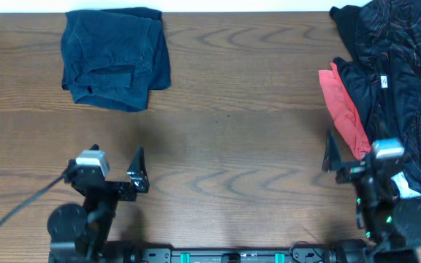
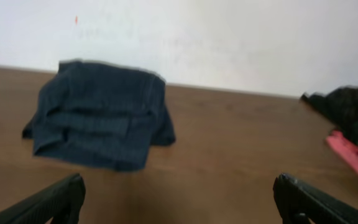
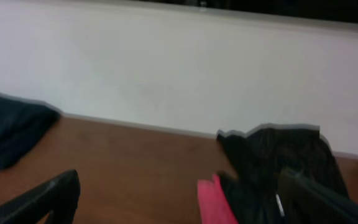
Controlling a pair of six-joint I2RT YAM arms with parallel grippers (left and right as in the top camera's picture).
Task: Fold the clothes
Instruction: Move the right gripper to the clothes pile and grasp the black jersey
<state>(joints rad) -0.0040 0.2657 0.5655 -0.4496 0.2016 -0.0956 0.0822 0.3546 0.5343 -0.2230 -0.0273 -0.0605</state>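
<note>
Next, my right gripper tips its fingers down and lowers onto the black shirt beside the red edge below, as that shirt tops the pile.
A black shiny sports shirt (image 1: 393,66) with thin reddish lines and white logos lies crumpled at the table's right side, over a red T-shirt (image 1: 342,109) whose edge sticks out to the left. Both also show in the right wrist view, the black shirt (image 3: 278,162) and the red one (image 3: 213,202). My right gripper (image 1: 342,157) is open and empty, just in front of this pile. My left gripper (image 1: 137,175) is open and empty near the front left. In the left wrist view the pile's black shirt (image 2: 353,109) and the red edge (image 2: 353,158) sit far right.
A folded dark blue garment (image 1: 115,58) lies at the back left; it also shows in the left wrist view (image 2: 98,115) and the right wrist view (image 3: 8,127). The brown wooden table (image 1: 232,109) ends at a white wall (image 3: 166,68) at the back.
</note>
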